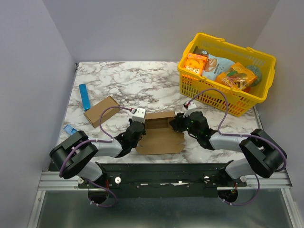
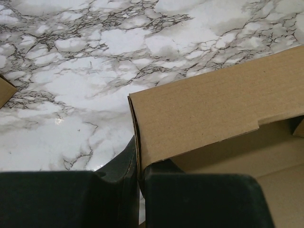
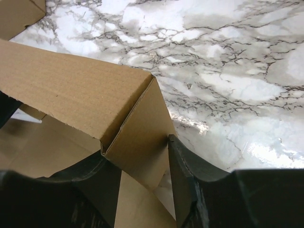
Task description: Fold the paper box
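The box's back side is already standing up. Next I need to move my left gripper to the right in the top view with the box's pinched corner side point(image 1: 146, 118) point(image 2: 135, 130), then let go of it.
The paper box point(image 1: 159, 135) is plain brown cardboard, partly folded, lying at the near middle of the marble table with its back wall raised. My left gripper point(image 1: 138, 124) is at its left end. In the left wrist view the gripper point(image 2: 137, 175) is shut on the box's point(image 2: 213, 109) left corner wall, with the thin cardboard pinched between the fingers. My right gripper point(image 1: 176, 123) is at the right end. In the right wrist view it point(image 3: 135, 156) is open, and the box's point(image 3: 71, 90) end flap point(image 3: 142, 137) stands slanted between the fingers, touching the right finger.
Another small brown carton point(image 1: 101, 110) lies to the left, with a blue stick point(image 1: 85, 96) and a small blue piece point(image 1: 70, 129) near it. A yellow basket point(image 1: 223, 97) with orange snack boxes point(image 1: 195, 63) stands at the back right. Grey walls enclose the table.
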You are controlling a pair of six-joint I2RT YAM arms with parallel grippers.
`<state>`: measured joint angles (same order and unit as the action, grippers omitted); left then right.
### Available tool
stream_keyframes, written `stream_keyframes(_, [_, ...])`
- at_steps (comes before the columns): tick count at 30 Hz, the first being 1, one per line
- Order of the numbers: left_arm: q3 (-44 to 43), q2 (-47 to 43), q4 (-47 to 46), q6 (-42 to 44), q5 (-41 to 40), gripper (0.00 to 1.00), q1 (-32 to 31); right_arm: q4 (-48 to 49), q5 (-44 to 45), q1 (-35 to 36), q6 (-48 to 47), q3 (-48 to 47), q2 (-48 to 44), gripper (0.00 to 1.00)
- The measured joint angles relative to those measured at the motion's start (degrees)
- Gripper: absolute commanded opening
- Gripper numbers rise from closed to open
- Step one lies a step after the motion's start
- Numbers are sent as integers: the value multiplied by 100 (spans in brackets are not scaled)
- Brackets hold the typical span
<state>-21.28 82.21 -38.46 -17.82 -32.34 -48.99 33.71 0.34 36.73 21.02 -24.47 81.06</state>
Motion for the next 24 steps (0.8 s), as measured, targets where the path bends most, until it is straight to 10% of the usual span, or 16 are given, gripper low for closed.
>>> stream_keyframes(24, [-79,37,149,-92,-127,0,-289,-981,2736,535,852,-984,748,23])
